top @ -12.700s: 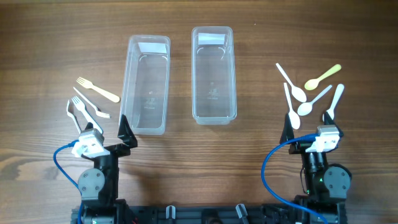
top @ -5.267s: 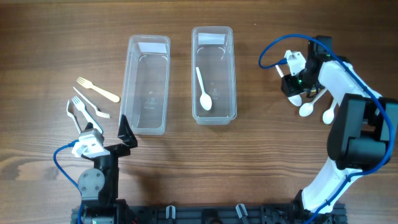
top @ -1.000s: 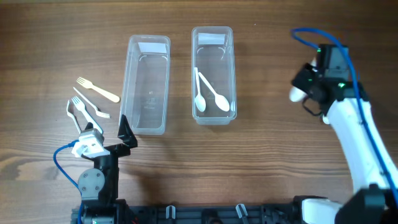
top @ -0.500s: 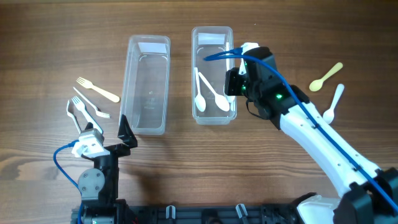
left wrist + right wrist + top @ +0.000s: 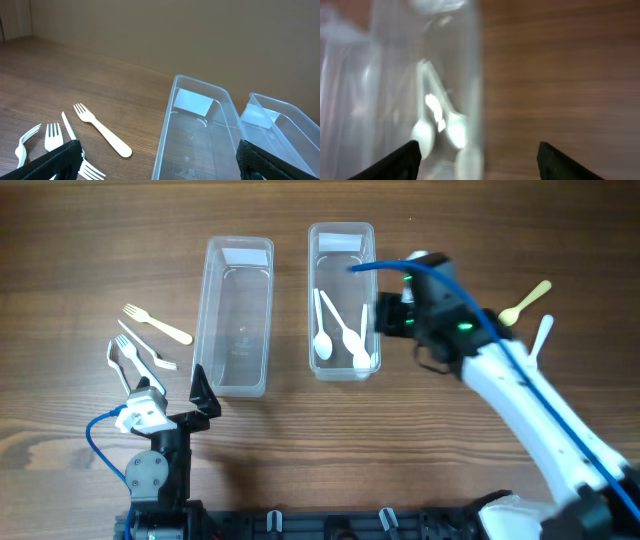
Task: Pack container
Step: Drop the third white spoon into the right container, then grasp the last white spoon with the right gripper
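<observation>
My right gripper should move away from the container and down onto the white spoon's handle (image 5: 542, 334). The spoon isn't packed and lies below the gripper, to its right in the overhead view.
Two clear containers stand side by side. The left container (image 5: 239, 243) is empty. The right container (image 5: 341, 228) holds three white spoons (image 5: 350, 337). My right gripper (image 5: 384, 316) hovers over that container's right wall, open and empty. In the right wrist view its gripper (image 5: 477, 162) straddles the wall (image 5: 471, 75), with the spoons (image 5: 455, 132) below. A yellow spoon (image 5: 525, 302) and a white spoon (image 5: 541, 335) lie on the table at the right. My left gripper (image 5: 165, 395) rests open near the left container's front end.
A cream fork (image 5: 157, 325) and white forks (image 5: 135, 356) lie left of the left container. They also show in the left wrist view, the cream fork (image 5: 102, 130) beside the white forks (image 5: 50, 137), left of the container (image 5: 167, 125).
A third white spoon now lies along the right container's right wall, let go by my right gripper. That gripper has moved left to the right container. The left arm has not moved.
</observation>
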`<state>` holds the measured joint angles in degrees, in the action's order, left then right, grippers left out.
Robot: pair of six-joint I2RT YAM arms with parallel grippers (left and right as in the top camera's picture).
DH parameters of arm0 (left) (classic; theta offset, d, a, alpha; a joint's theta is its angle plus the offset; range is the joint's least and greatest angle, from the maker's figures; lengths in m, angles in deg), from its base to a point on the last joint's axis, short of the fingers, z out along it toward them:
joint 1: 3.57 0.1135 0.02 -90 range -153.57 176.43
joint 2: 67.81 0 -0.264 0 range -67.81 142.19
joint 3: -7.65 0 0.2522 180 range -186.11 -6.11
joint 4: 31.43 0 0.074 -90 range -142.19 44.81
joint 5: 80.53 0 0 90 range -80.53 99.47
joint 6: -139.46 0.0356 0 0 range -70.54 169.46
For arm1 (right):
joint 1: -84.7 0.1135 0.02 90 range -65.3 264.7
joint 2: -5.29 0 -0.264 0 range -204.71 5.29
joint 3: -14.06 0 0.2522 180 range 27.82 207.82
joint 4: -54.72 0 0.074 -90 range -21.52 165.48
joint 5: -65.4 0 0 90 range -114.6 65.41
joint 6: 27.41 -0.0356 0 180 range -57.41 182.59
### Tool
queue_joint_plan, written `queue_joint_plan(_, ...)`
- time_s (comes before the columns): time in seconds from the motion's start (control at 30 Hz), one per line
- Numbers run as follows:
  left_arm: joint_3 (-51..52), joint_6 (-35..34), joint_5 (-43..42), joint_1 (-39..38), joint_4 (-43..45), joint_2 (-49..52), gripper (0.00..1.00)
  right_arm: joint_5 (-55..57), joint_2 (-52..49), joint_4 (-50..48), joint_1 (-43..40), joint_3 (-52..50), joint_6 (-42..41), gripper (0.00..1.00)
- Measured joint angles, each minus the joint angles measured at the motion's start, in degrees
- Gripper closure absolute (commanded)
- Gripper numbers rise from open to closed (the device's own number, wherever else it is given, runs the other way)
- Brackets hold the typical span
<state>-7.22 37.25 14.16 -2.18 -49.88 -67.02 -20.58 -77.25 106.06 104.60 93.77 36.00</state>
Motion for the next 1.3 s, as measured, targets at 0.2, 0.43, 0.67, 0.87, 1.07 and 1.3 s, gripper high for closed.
queue_joint_plan(0.2, 0.0, 0.0, 0.0, 0.0, 0.0, 0.0, 0.0, 9.0, 5.6, 13.7, -19.2, 1.7, -0.1, 0.2)
queue_joint_plan(0.43, 0.0, 0.0, 0.0, 0.0, 0.0, 0.0, 0.0, 6.5, 0.5, 11.9, -40.3, 1.7, 4.3, 0.28)
queue_joint_plan(0.67, 0.0, 0.0, 0.0, 0.0, 0.0, 0.0, 0.0, 4.1, -11.5, 4.5, -42.1, 1.7, 9.4, 0.28)
queue_joint_plan(0.87, 0.0, 0.0, 0.0, 0.0, 0.0, 0.0, 0.0, 3.7, -19.2, 2.1, -42.1, 1.7, 10.4, 0.28)
queue_joint_plan(1.07, 0.0, 0.0, 0.0, 0.0, 0.0, 0.0, 0.0, 3.7, -25.4, 2.1, -42.1, 1.7, 10.4, 0.27)
queue_joint_plan(1.3, 0.0, 0.0, 0.0, 0.0, 0.0, 0.0, 0.0, 3.4, -26.1, 0.0, -42.1, 1.7, 10.2, 0.28)
